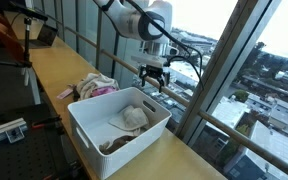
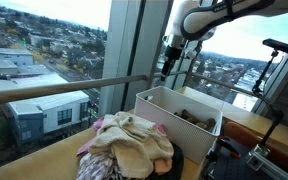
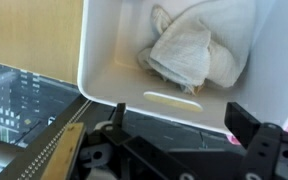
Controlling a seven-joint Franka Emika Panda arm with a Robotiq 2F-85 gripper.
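Note:
The white knitted cloth low in the bin (image 1: pixel 84 125) is just inside the bin's side. I will next move my gripper past the bin's rim and lower it to the cloth.
My gripper (image 1: pixel 152 80) is open and empty. It hangs above the window-side end of a white plastic bin (image 1: pixel 84 125), a little clear of its rim. In the wrist view my two dark fingers (image 3: pixel 179 125) spread wide below the bin's wall (image 3: pixel 114 60), with nothing between them. The bin holds crumpled beige and white cloths (image 3: pixel 192 48), also seen in an exterior view (image 1: pixel 132 120). A heap of pink, white and beige clothes (image 2: pixel 129 140) lies on the wooden counter next to the bin (image 2: pixel 164 105); it also shows in an exterior view (image 1: pixel 92 88).
The wooden counter (image 1: pixel 54 70) runs along a tall glass window with a metal rail (image 2: pixel 54 88). A tripod and camera gear (image 1: pixel 9 50) stand at the far end. A black stand (image 2: pixel 269 60) rises near the bin.

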